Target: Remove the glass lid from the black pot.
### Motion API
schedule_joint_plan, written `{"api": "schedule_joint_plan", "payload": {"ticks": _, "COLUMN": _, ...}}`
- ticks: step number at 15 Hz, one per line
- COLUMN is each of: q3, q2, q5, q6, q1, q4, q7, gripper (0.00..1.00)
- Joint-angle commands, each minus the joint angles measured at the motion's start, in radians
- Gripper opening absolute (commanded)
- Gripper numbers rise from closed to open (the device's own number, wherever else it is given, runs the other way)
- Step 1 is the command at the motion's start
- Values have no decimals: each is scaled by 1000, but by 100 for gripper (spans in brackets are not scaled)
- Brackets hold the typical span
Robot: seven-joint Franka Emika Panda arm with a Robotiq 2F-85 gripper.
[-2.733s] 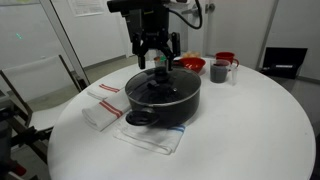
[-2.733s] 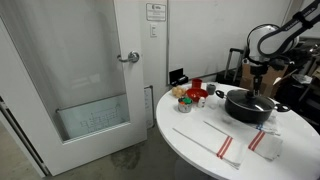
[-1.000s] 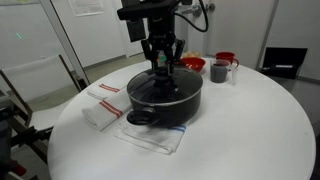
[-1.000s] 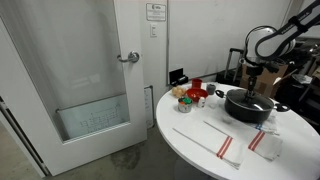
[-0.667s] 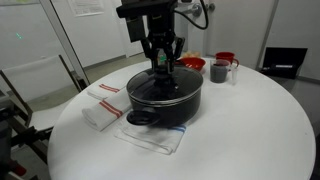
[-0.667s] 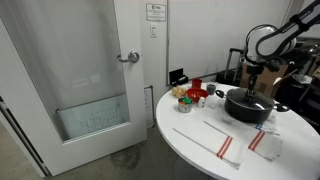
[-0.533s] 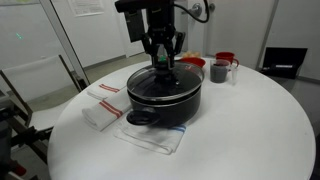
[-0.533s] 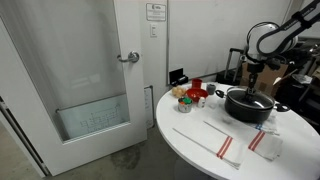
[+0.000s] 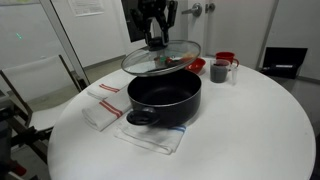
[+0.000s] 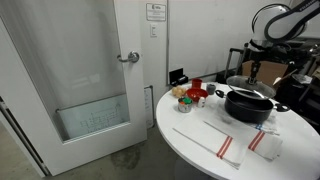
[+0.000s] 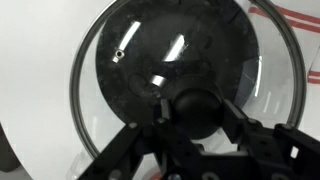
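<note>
I will move my gripper clear of the pot next and down over the red-striped cloth to let go of the knob. The cloth is bare below it and beside the pot.
The glass lid hangs in the air above the black pot, tilted a little, with its metal rim plain to see. My gripper is shut on the lid's black centre knob. In the wrist view the knob sits between my two fingers and the lid fills the frame, with the pot's dark inside seen through the glass. In an exterior view from farther off, the lid floats over the pot. The pot stands open on a striped cloth.
A round white table carries the pot. Behind it stand a red bowl, a red mug and a clear cup with something dark in it. A folded red-striped cloth lies beside the pot. A door stands off the table's edge.
The gripper has risen with the lid in it. Half a second ago the lid lay on the pot; now it hangs well above the rim.
</note>
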Motion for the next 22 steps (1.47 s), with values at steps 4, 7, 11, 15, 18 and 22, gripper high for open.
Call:
{"api": "schedule_joint_plan", "payload": {"ticks": 4, "q3": 46, "q2": -25, "q5": -26, "q6": -66, "q1": 73, "q4": 30, "q7": -23, "gripper": 26}}
{"api": "schedule_joint_plan", "payload": {"ticks": 7, "q3": 80, "q2": 3, "q5": -40, "q6": -113, "q1": 120, "q4": 72, "q7": -35, "gripper": 26}}
{"api": "schedule_joint_plan", "payload": {"ticks": 11, "q3": 128, "q2": 67, "q5": -61, "q6": -184, "q1": 185, "q4": 149, "q7": -65, "gripper": 26}}
{"api": "schedule_joint_plan", "payload": {"ticks": 15, "q3": 168, "q2": 148, "q5": -90, "q6": -224, "q1": 250, "q4": 218, "q7": -99, "gripper": 26}}
{"api": "schedule_joint_plan", "payload": {"ticks": 18, "q3": 185, "q2": 209, "q5": -118, "q6": -231, "q1": 289, "q4": 258, "q7": -128, "gripper": 26}}
{"api": "schedule_joint_plan", "payload": {"ticks": 22, "q3": 195, "q2": 288, "q5": -151, "q6": -183, "q1": 310, "q4": 277, "q7": -176, "gripper": 26}}
